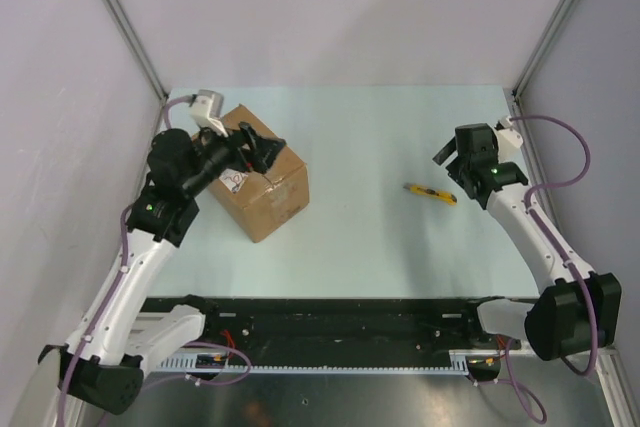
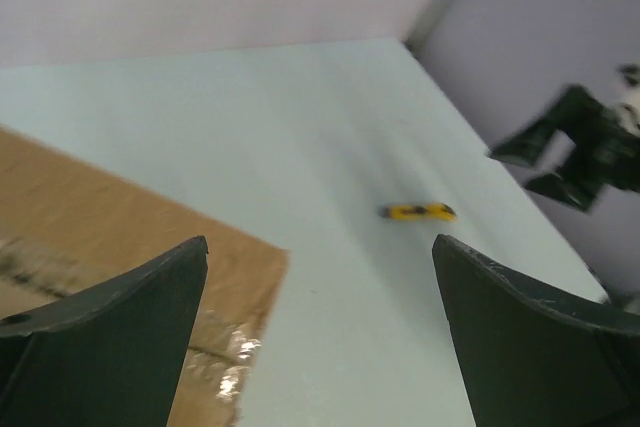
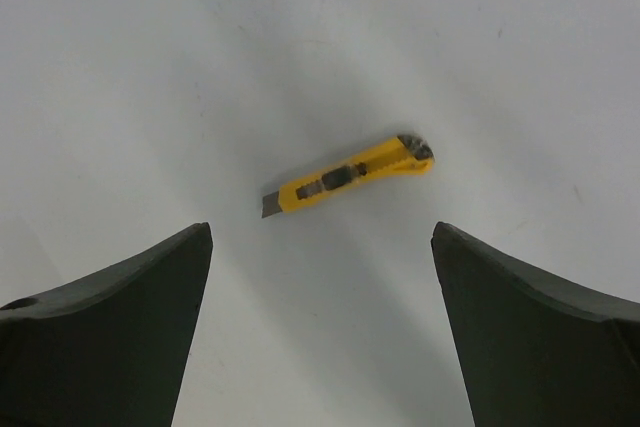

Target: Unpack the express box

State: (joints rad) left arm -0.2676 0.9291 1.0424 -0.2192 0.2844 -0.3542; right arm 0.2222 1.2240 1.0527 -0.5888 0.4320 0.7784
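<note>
The robot's right gripper will first go down and turn to straddle the utility knife's dark blunt end [image 1: 451, 198] [image 3: 413, 150], because the knife lies at a slant across the open gap between the gripper's fingers.
The express box [image 1: 268, 192] is a brown cardboard box standing closed on the left half of the table, with glossy clear tape [image 2: 222, 371] along its top seam. A white label [image 1: 236, 181] peeks out from under the left arm. My left gripper [image 1: 267, 145] hovers open over the box's top right edge, and nothing is between its fingers [image 2: 120, 327]. In the left wrist view the box [image 2: 100, 217] fills the lower left. My right gripper [image 1: 447, 162] hangs open above the table on the right, empty, just behind a yellow utility knife [image 3: 345, 177].
The utility knife [image 1: 430, 193] lies flat on the pale table [image 1: 360, 237], its short blade tip out, pointing left in the right wrist view. It also shows in the left wrist view as a knife [image 2: 418, 212]. Grey walls enclose the table on three sides.
</note>
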